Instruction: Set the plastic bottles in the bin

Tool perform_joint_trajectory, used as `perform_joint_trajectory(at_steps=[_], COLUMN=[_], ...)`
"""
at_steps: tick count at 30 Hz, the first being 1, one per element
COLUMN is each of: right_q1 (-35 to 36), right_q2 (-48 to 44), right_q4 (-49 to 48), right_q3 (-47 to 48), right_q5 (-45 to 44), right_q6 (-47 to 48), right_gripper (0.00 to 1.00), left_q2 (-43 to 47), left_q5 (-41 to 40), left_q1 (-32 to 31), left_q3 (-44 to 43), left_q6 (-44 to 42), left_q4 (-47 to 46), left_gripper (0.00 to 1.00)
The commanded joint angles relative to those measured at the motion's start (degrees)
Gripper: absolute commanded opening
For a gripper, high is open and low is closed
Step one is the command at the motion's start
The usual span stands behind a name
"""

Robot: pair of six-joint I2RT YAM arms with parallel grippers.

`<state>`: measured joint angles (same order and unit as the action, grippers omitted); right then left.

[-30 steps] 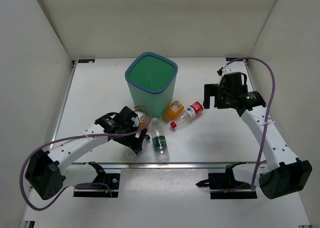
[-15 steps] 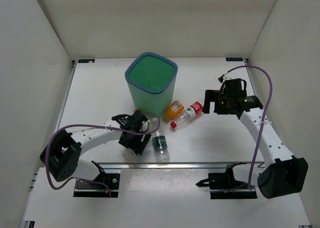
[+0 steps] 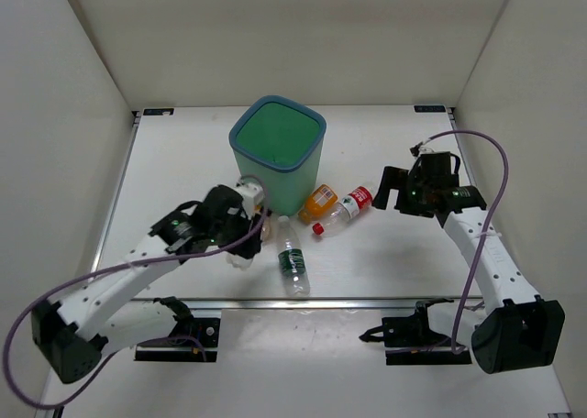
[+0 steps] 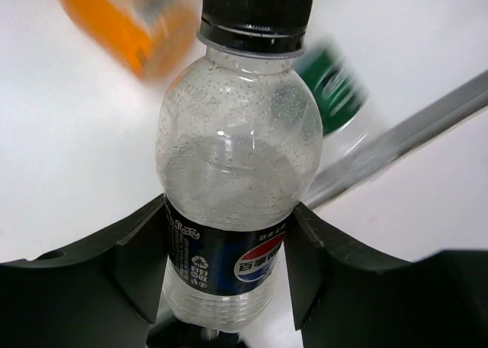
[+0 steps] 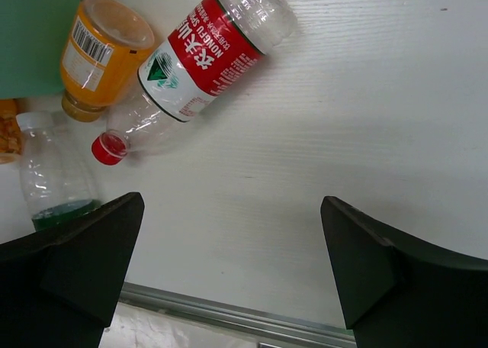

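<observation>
The left gripper will next go up and carry the dark-blue-labelled bottle outward over the bin's opening (image 3: 278, 134) to release it, because the bin's tall side stands ahead.
My left gripper (image 4: 226, 256) is shut on the dark-blue-labelled bottle (image 4: 236, 172), its black cap pointing away from the wrist. From above, this gripper (image 3: 242, 227) sits just in front of the teal bin (image 3: 278, 152). A blurred orange bottle (image 4: 130, 20) lies beyond the held one. On the table lie a green-labelled bottle (image 3: 292, 264), an orange bottle (image 3: 319, 201) and a red-labelled bottle (image 3: 344, 210). My right gripper (image 3: 397, 191) hangs open and empty to the right of them; its wrist view shows the red-labelled bottle (image 5: 198, 58) and the orange bottle (image 5: 103, 54) ahead.
A metal rail (image 3: 303, 299) runs along the table's near edge. White walls close in the table on the left, back and right. The bin's corner (image 5: 38, 27) shows at the upper left of the right wrist view, with the green-labelled bottle (image 5: 53, 184) below it.
My left gripper has shut on the dark-blue-labelled bottle and the arm has swung up toward the bin. The right gripper drifted slightly right and stays open.
</observation>
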<state>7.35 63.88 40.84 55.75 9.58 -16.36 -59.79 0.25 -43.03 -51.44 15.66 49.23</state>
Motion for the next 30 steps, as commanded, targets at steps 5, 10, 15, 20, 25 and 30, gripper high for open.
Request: perform_joint_trajectory(at_steps=[5, 10, 15, 20, 25, 30], right_q1=[2.93, 3.19, 5.56, 5.66, 5.39, 7.06], right_q2=[2.22, 5.2, 5.47, 5.82, 7.66, 13.71], right_q4=[-7.17, -8.93, -13.14, -16.13, -20.18, -22.47], right_q3=[-0.03, -0.2, -1.6, -3.8, -5.21, -3.11], right_q5=[-0.7, -4.13, -7.29, -9.14, -12.56, -15.64], right_q6=[-4.11, -7.28, -10.44, -13.86, -16.68, -20.02], right_gripper=[1.0, 0.99, 0.99, 0.99, 1.0, 0.99], left_q2=[12.15, 9.98, -3.81, -15.86, -19.48, -22.39], left_q5=[1.08, -5.58, -19.38, -20.2, -21.26, -20.89], left_q1=[2.42, 5.75, 4.62, 7.69, 7.25, 5.16], left_q3=[-14.99, -14.74, -19.22, -26.69, -28.19, -32.31], left_q6=[-0.02, -0.11, 0.62, 0.07, -0.8, -1.24], left_q4=[-12.37, -35.83, -48.59, -51.61, -49.34, -39.93], left_gripper=[0.41, 0.47, 0.51, 0.58, 0.86, 0.99])
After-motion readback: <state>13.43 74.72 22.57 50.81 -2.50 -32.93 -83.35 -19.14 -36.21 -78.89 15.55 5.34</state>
